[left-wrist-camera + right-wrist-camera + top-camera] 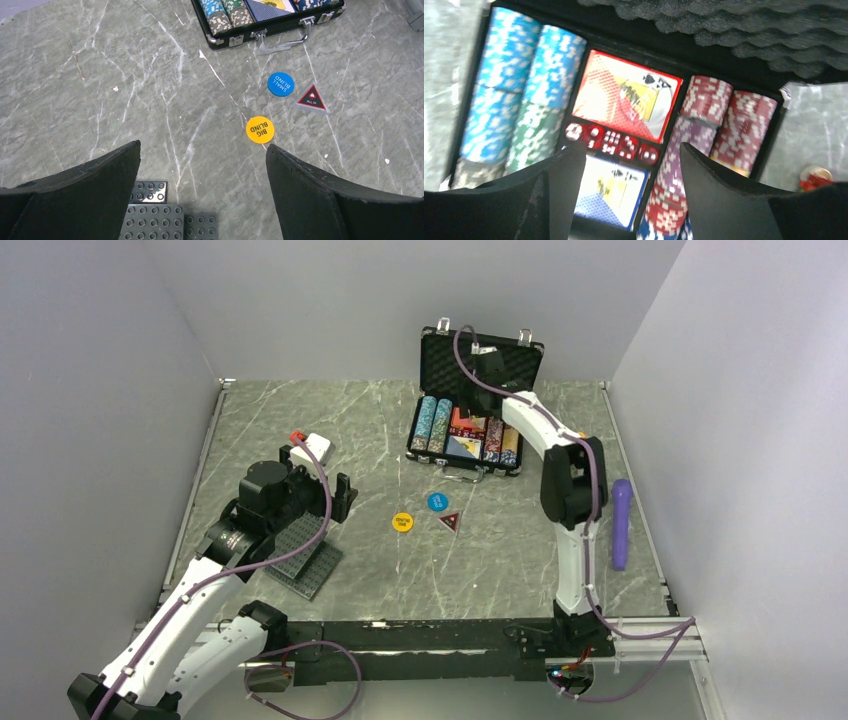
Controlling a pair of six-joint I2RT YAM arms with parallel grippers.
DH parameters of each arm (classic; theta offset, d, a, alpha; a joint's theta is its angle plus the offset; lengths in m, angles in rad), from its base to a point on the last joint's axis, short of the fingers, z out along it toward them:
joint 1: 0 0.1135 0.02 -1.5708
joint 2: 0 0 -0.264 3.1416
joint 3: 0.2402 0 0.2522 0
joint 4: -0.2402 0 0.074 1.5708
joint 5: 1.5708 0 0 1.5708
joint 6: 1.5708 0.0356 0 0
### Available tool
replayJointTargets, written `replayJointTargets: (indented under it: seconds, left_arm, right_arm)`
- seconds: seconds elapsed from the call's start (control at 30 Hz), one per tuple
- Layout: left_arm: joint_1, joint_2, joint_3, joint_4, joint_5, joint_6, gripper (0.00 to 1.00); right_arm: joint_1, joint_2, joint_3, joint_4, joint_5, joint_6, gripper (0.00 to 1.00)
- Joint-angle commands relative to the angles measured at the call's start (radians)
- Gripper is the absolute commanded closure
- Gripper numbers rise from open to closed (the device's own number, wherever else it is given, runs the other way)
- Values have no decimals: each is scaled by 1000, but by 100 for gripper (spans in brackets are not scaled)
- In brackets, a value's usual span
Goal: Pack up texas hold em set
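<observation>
My right gripper will move back and down onto the blue button (438,502). The button is below it and toward my base, still outside the open briefcase.
The black briefcase (440,462) lies open at the back middle, its foam-lined lid (520,358) upright. Rows of chips (519,75), a red card deck (629,97), red dice (614,142) and a blue card deck (609,192) lie inside. My right gripper (633,160) is open and empty just above the decks and shows over the case in the top view (478,398). The yellow button (260,129), blue button (280,84) and red-triangle button (311,98) lie on the table in front of the case. My left gripper (202,170) is open and empty, left of the buttons.
Dark grey studded plates (300,550) lie under my left arm. A purple stick-like object (621,523) lies at the right edge. Grey walls close in the table on three sides.
</observation>
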Motion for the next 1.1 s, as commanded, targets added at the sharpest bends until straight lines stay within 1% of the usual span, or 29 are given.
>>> replayJointTargets:
  seconds: [0.0,0.1,0.2,0.3,0.37,0.53,0.67,0.83,1.07]
  left_arm:
    - [9,-11,20,29,-8,-13,1]
    - [15,-14,20,29,-11,-13,0]
    - [25,-14,20,31,2,-18,1]
    - [35,-9,21,31,10,-22,1]
    - [37,-6,21,28,5,-23,0]
    - [37,-5,20,25,-19,-18,0]
    - [37,-4,18,28,-23,-18,1]
    - [37,2,17,25,-21,-20,1]
    - [37,-1,18,28,-18,-20,1]
  right_arm:
    - [23,-247,-150,114,-17,2,27]
    - [54,-364,-287,137,-28,16,27]
    - [113,-468,-415,137,-30,25,26]
    - [179,-534,-524,120,-51,44,26]
    - [227,-548,-564,93,-45,53,26]
    - [335,-540,-630,46,6,87,26]
    - [378,-509,-672,73,-26,123,26]
    - [386,-442,-673,85,-47,143,27]
    - [384,-376,-634,64,-54,116,27]
